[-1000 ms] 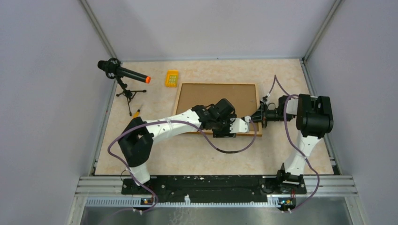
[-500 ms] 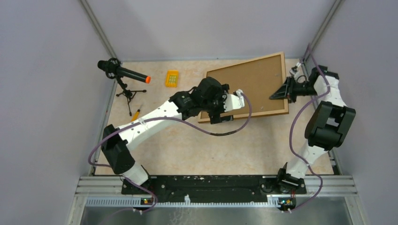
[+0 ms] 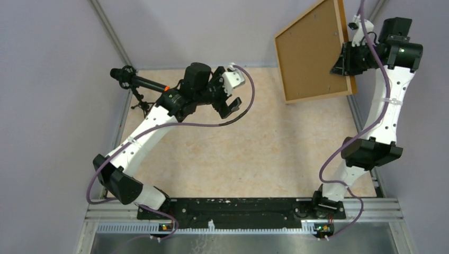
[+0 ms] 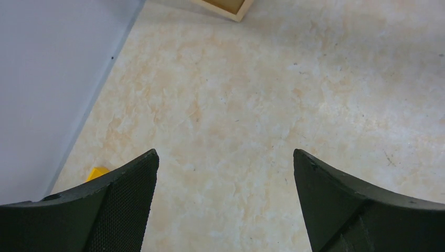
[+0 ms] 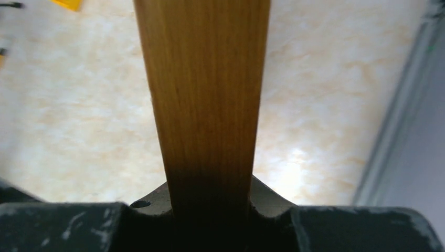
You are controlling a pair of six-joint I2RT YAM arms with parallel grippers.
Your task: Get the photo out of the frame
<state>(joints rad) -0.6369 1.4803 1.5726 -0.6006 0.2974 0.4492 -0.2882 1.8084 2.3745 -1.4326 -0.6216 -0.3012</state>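
Note:
The tabletop below my right gripper, to its left in the top view, is bare, so it should next turn the frame (image 3: 310, 55) over, lower it there and release.
The frame (image 3: 310, 55), with a narrow wooden rim and a plain brown fibreboard back, hangs tilted high above the table's far right corner. My right gripper (image 3: 345, 59) is shut on its right rim; in the right wrist view the wooden rim (image 5: 202, 94) runs straight up out of the jaws. My left gripper (image 3: 229, 100) is open and empty over the far middle of the table, well left of the frame. In the left wrist view its fingers (image 4: 110, 205) stand wide apart over bare table, and a corner of the frame (image 4: 226, 7) shows at the top. The photo is hidden.
A black telescope on a small tripod (image 3: 138, 87) stands at the far left. A yellow object shows as a sliver by the left finger (image 4: 97, 172) and in the right wrist view (image 5: 67, 4). Grey walls enclose the marbled table (image 3: 254, 148).
My right arm has lifted the frame off the table, swinging it up and to the far right. My left gripper has let go of the frame and drawn back to the left.

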